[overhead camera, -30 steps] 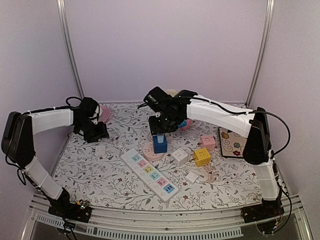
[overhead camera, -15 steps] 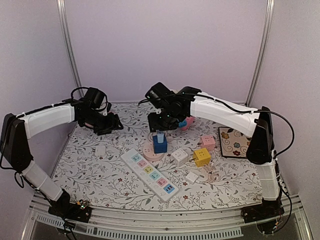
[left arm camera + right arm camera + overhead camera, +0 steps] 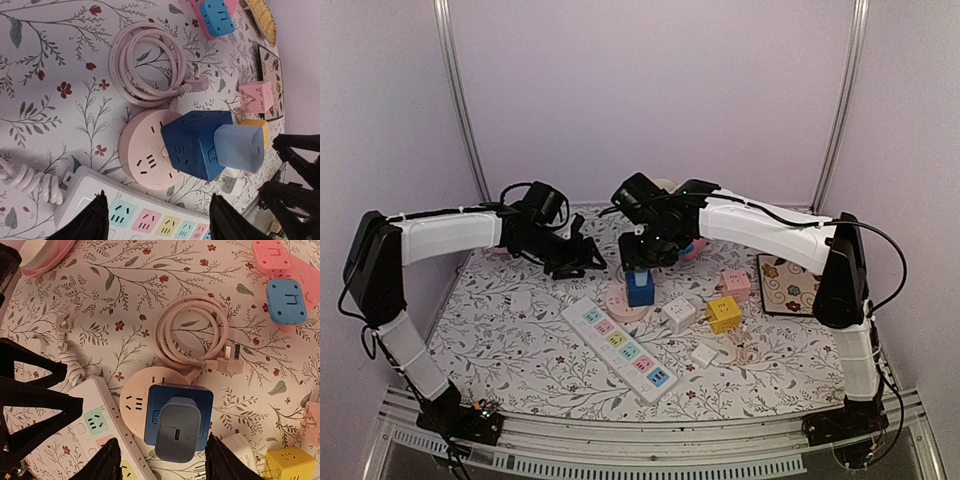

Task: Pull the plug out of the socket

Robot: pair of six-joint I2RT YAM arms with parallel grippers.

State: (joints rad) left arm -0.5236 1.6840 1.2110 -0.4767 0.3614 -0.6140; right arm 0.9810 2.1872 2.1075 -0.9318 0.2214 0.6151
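Observation:
The grey-blue plug (image 3: pixel 640 272) (image 3: pixel 177 429) still sits just below my open fingers, so next I will lower my right gripper around it and close on its sides.
A grey-blue plug (image 3: pixel 177 429) sits on a dark blue cube socket (image 3: pixel 180 392), which stands on a round pink socket (image 3: pixel 135 395). In the top view the plug (image 3: pixel 640 272) tops the cube (image 3: pixel 640 291). My right gripper (image 3: pixel 167 462) is open just above the plug, one finger on each side, not touching it; in the top view it (image 3: pixel 642 258) hovers over the cube. My left gripper (image 3: pixel 156 220) is open and empty, left of the round socket (image 3: pixel 142 155), and shows in the top view (image 3: pixel 588 262). The left wrist view shows the plug (image 3: pixel 239 147) from the side.
A long white power strip (image 3: pixel 620 347) lies in front of the round socket. A coiled pink cable (image 3: pixel 192 335) lies behind it. A white cube (image 3: pixel 679 313), a yellow cube (image 3: pixel 724 313), a pink cube (image 3: pixel 736 284) and a floral card (image 3: pixel 785 285) lie to the right.
My left arm has swung from the far left to the right and now sits close beside the round socket. My right gripper has stayed over the plug.

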